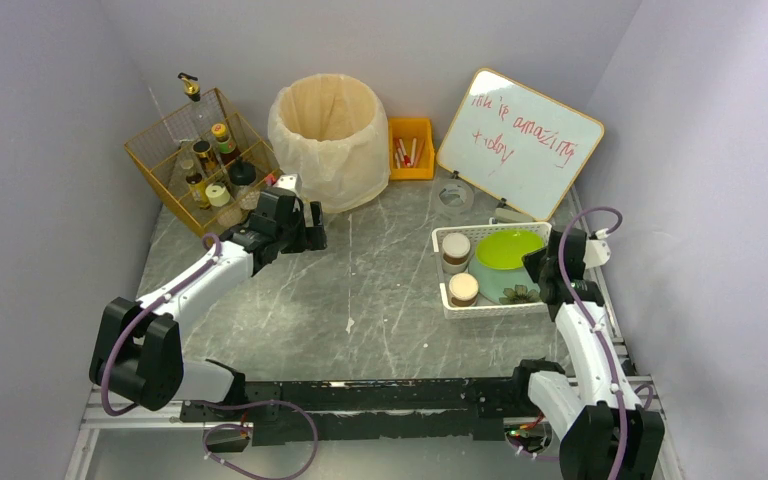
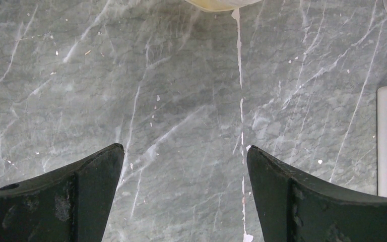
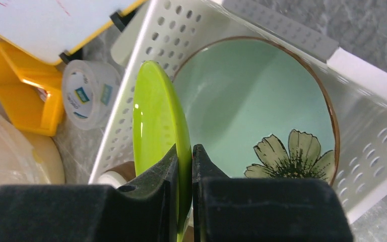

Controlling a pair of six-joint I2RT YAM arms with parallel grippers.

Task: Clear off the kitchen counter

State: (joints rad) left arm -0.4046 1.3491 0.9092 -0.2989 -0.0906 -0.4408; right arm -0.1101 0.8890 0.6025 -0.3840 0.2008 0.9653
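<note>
My right gripper lowers next with the lime-green plate into the teal bowl (image 1: pixel 496 281) (image 3: pixel 254 103) and lets go of the plate's rim, since the bowl is open beneath the plate.
The grey marble kitchen counter (image 1: pixel 380 300) fills the middle of the top view. My left gripper (image 1: pixel 312 234) hovers over it near the cream bin, open, and the left wrist view shows only bare counter (image 2: pixel 181 101) between its fingers (image 2: pixel 185 151). My right gripper (image 3: pixel 185 154) is shut on the rim of a lime-green plate (image 3: pixel 156 116), which it holds tilted over the white basket (image 3: pixel 146 60). A teal dish with a flower print (image 3: pixel 252 101) lies in the basket beneath the lime-green plate. In the top view the plate (image 1: pixel 508 248) sits at the basket's right.
A wire rack of bottles (image 1: pixel 200 165) stands at back left, with a cream-lined bin (image 1: pixel 328 125), a yellow box (image 1: pixel 411 148) and a whiteboard (image 1: pixel 520 140) to its right. A tape roll (image 1: pixel 454 196) lies behind the basket (image 1: pixel 490 309). Two lidded jars (image 1: pixel 456 248) stand in it.
</note>
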